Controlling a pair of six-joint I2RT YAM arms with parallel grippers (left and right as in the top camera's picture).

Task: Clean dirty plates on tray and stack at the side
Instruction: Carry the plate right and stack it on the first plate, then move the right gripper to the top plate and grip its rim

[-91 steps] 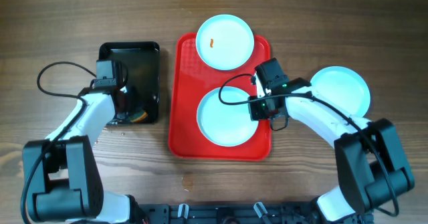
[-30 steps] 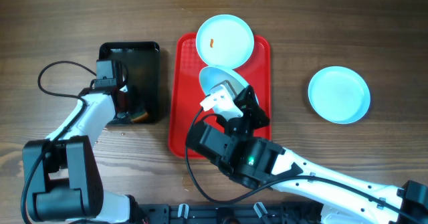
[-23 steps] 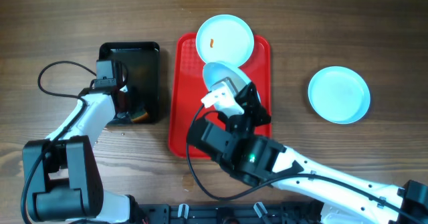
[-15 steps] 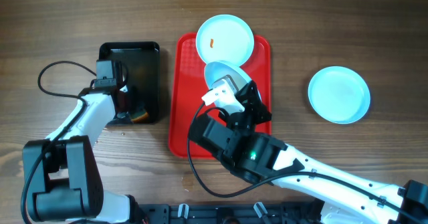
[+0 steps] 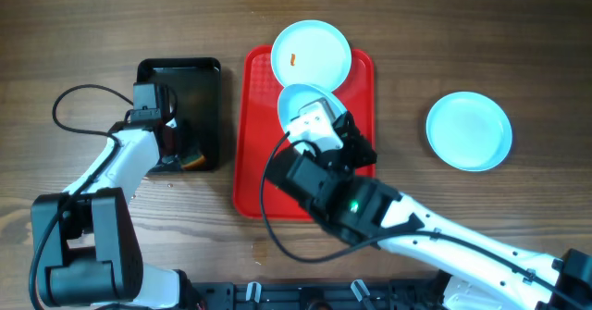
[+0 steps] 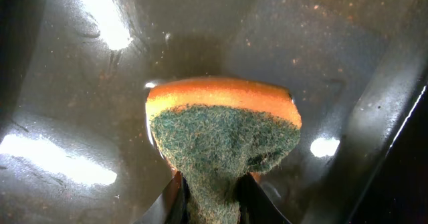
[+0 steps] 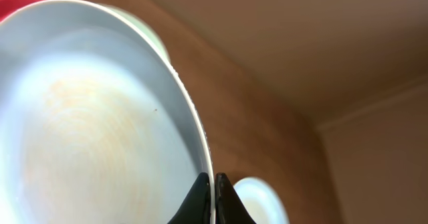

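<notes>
I should next carry the plate in my right gripper down onto the third plate point(image 5: 469, 131) point(image 7: 261, 202), which lies off the red tray as the side stack.
The red tray point(image 5: 254, 162) lies mid-table. One pale-blue plate point(image 5: 311, 57) with an orange smear rests at its far end. My right gripper point(image 5: 313, 116) is shut on the rim of a second plate point(image 5: 301, 100) and holds it tilted above the tray. In the right wrist view the jaws point(image 7: 214, 184) pinch that plate point(image 7: 87, 130), which shows a faint orange film. A third plate point(image 5: 469, 130) lies on the table to the right and also shows in the right wrist view point(image 7: 257, 200). My left gripper point(image 6: 212, 197) is shut on a green-and-orange sponge point(image 6: 224, 130).
A black tray point(image 5: 176, 74) stands left of the red tray, with my left gripper point(image 5: 176, 153) and the sponge point(image 5: 191, 162) inside it; its wet floor point(image 6: 321, 63) shows in the left wrist view. My right arm point(image 5: 370, 213) is raised high over the tray's near end.
My right gripper has lifted the middle plate off the red tray and tilted it. In the last second it shifted slightly toward the far plate. The left arm has not moved.
</notes>
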